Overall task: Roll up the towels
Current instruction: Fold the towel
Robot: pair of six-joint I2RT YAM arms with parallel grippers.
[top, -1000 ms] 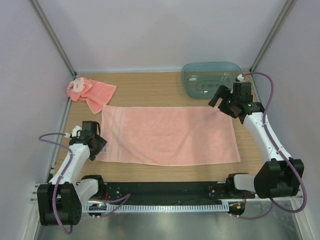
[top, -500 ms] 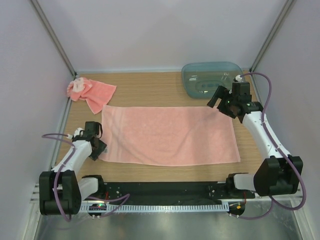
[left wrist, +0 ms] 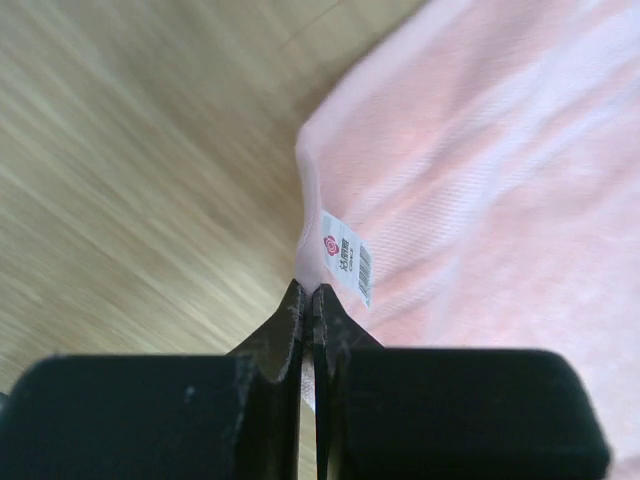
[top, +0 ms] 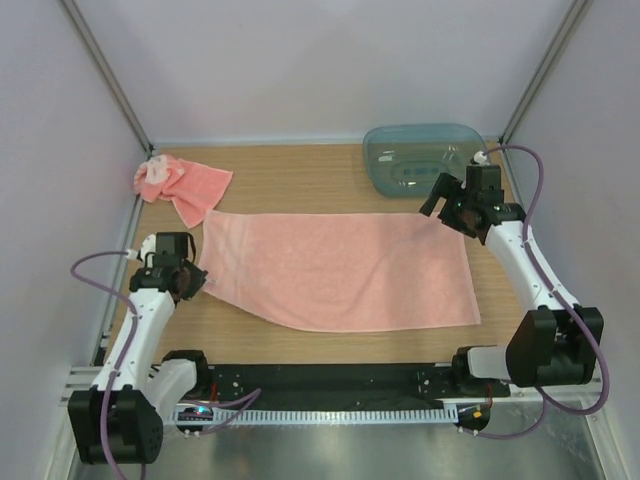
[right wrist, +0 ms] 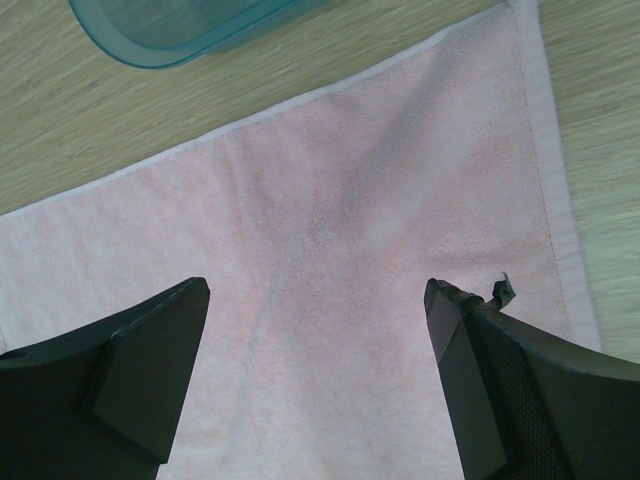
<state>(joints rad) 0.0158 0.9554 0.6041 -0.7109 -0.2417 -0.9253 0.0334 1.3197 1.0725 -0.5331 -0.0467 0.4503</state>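
I will next move my right gripper back and down onto the towel's free near corner [top: 474,320], which is below it and closer to my base.
One salmon-pink towel [top: 340,265] lies spread flat across the middle of the wooden table. My left gripper [top: 192,283] is shut on its near-left corner, which is raised off the table. In the left wrist view the pinched corner [left wrist: 310,270] with its white label [left wrist: 347,255] sticks out just past the closed left gripper [left wrist: 308,292]. My right gripper [top: 440,205] hovers open over the towel's far-right corner; the right wrist view shows only towel [right wrist: 330,250] between the wide-apart fingers of the right gripper [right wrist: 315,295]. A second towel [top: 180,185] lies crumpled at the far left.
A translucent blue-green tub [top: 425,155] stands at the far right, just behind the right gripper, and its rim [right wrist: 170,25] shows in the right wrist view. Grey walls close in the table on three sides. Bare wood [left wrist: 130,180] lies left of the towel.
My left gripper has shut on the towel's near-left corner and drawn it up and away from the near edge. The right gripper has barely moved.
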